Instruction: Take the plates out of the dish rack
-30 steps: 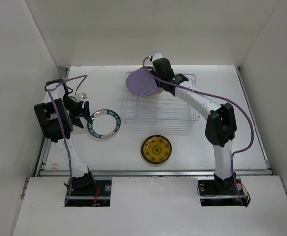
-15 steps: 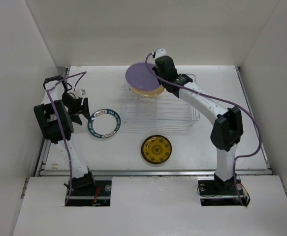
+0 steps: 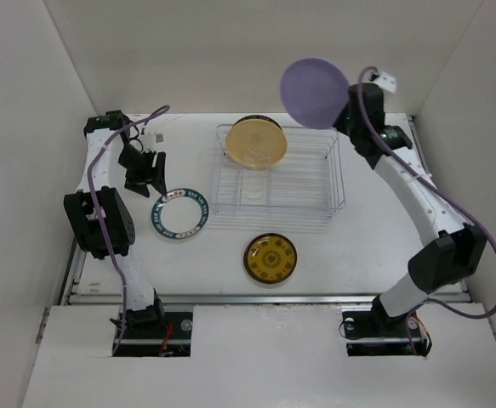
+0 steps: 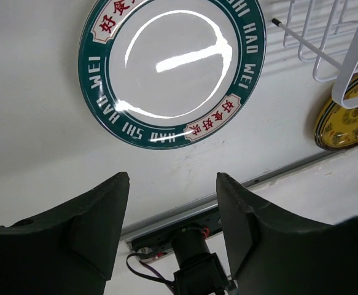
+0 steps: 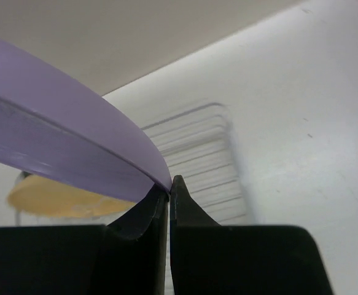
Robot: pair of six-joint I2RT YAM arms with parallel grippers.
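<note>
I will bring the lilac plate (image 3: 314, 92) down and back with my right gripper to release it. The bare tabletop beside the rack is below and back from the gripper.
My right gripper (image 3: 343, 106) is shut on the rim of the lilac plate (image 3: 314, 92) and holds it high above the back right end of the white wire dish rack (image 3: 316, 195); the plate also shows in the right wrist view (image 5: 62, 141), pinched at the gripper (image 5: 169, 184). A plain tan plate (image 3: 255, 143) stands upright in the rack's back left. The white plate with a dark teal rim (image 3: 179, 213) lies flat left of the rack, also in the left wrist view (image 4: 169, 67). The dark brown and yellow plate (image 3: 270, 258) lies flat in front of the rack. My left gripper (image 3: 148, 172) hangs open and empty, just behind the teal-rimmed plate.
White walls enclose the table on the left, back and right. A metal rail (image 3: 265, 297) runs along the table's front edge. Purple cables trail from both arms. The rack's front rows hold no plates.
My right gripper has lifted the lilac plate out of the rack and swung it up and right. The tan plate is now uncovered. My left arm has moved back a little, gripper still open.
</note>
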